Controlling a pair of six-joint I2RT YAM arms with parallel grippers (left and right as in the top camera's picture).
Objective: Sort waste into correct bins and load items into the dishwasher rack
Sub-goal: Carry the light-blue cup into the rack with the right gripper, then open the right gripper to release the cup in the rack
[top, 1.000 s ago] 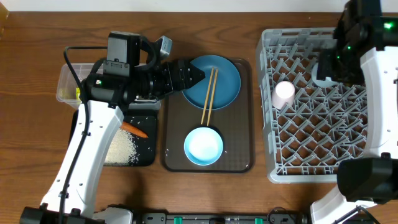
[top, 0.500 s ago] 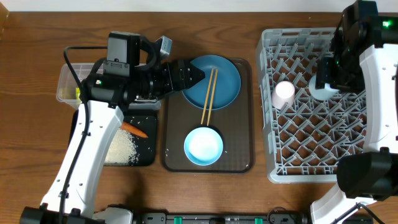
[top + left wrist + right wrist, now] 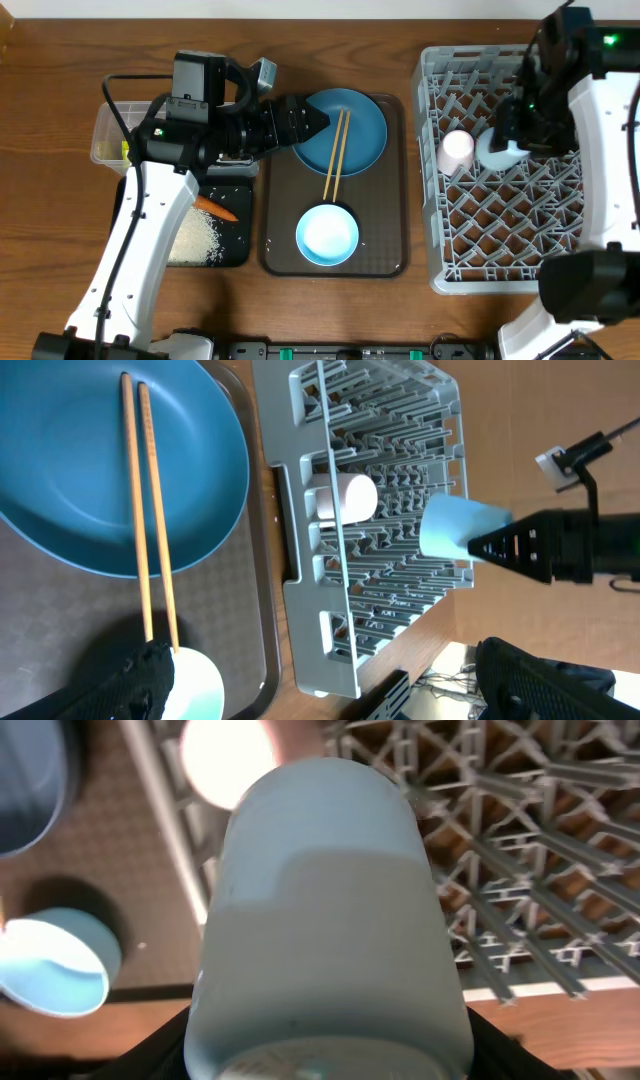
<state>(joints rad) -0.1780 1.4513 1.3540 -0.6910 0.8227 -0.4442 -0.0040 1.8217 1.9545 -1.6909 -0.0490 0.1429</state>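
I will lower my right gripper to its left in the overhead view and let go, because the empty slots back of the pink cup are below it that way.
My right gripper [image 3: 505,140] is shut on the small light blue cup [image 3: 495,153], holding it over the grey rack [image 3: 500,262], just right of the pink cup [image 3: 456,152] lying in the rack. In the right wrist view the light blue cup [image 3: 325,920] fills the frame above the rack [image 3: 530,870]. My left gripper [image 3: 316,120] is open and empty at the left edge of the dark blue plate [image 3: 360,130], which carries two chopsticks [image 3: 335,155]. The light blue bowl [image 3: 327,235] sits below the plate. The carrot [image 3: 216,209] and rice [image 3: 195,238] lie in the black tray [image 3: 240,250]. The tissue is out of view.
The plate and bowl rest on a dark brown serving tray [image 3: 385,262]. A clear container [image 3: 103,135] at far left holds something yellow-green [image 3: 125,150], partly hidden by my left arm. The left wrist view shows the plate [image 3: 90,450], chopsticks [image 3: 150,520] and rack [image 3: 380,590].
My right gripper has carried the light blue cup left and toward the front, lower over the rack, ending beside the pink cup. The left arm has not moved.
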